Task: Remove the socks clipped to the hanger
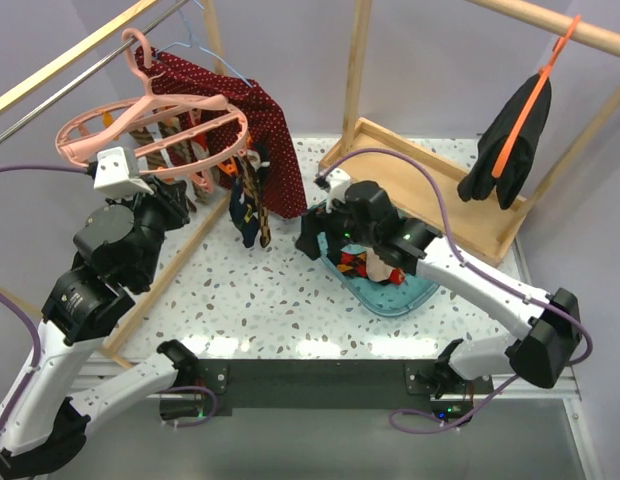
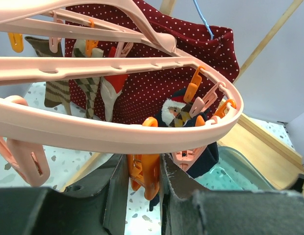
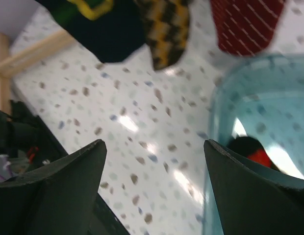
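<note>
My right gripper moves to the left in the top view, away from the basin (image 1: 415, 297), onto the navy sock's lower end next, since that end hangs free.
The pink ring hanger (image 1: 150, 128) hangs from the rail at upper left, and its rim crosses the left wrist view (image 2: 117, 132). Brown argyle socks (image 2: 90, 88) and navy socks (image 1: 252, 205) hang from its clips. My left gripper (image 1: 180, 198) is under the ring's near rim, and its jaws (image 2: 142, 164) are shut on an orange clip (image 2: 144, 171). Navy socks (image 2: 184, 112) hang just beyond it. My right gripper (image 1: 312, 228) is open and empty (image 3: 153, 143) above the teal basin's left edge, to the right of the hanging navy socks (image 3: 100, 22). More socks (image 1: 375, 265) lie in the teal basin (image 1: 415, 297).
A red white-dotted cloth (image 1: 270, 140) hangs on a light-blue wire hanger (image 1: 205, 45) behind the ring. A black garment (image 1: 510, 140) hangs on an orange hanger at the right. A wooden tray (image 1: 460, 195) stands behind the basin. A wooden bar (image 1: 180, 260) runs along the table's left side.
</note>
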### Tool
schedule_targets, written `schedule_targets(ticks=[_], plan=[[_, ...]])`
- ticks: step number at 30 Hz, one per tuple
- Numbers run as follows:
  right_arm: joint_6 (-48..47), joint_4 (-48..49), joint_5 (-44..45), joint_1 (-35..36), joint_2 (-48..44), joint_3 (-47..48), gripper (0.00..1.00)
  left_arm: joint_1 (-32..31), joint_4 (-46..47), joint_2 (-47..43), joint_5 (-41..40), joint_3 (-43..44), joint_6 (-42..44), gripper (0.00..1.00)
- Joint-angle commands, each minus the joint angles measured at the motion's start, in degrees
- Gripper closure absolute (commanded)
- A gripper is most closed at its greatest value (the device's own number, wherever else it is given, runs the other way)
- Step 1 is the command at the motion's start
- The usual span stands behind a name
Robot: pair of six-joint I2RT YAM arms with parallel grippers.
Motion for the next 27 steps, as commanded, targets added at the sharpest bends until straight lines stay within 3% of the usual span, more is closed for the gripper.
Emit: schedule_targets(ticks=[1, 6, 11, 27], plan=[[4.0, 25.6, -3.6, 4.8, 3.0, 0.4, 0.14, 0.3, 2.0, -0.2, 1.1, 2.4, 0.8, 1.0], [2.3, 36.2, -0.5, 10.4, 11.9, 3.9, 0.11, 0.4, 1.6, -0.5, 1.7, 2.7, 0.2, 1.0], [2.6, 40.3, 3.9, 13.3, 16.9, 6.2, 0.11, 0.3, 1.2, -1.3, 1.9, 2.7, -0.4, 1.0], [2.4, 39.0, 13.8, 14.5, 25.5, 11.9, 0.39, 0.3, 0.9, -2.0, 2.4, 2.8, -0.5, 1.0]])
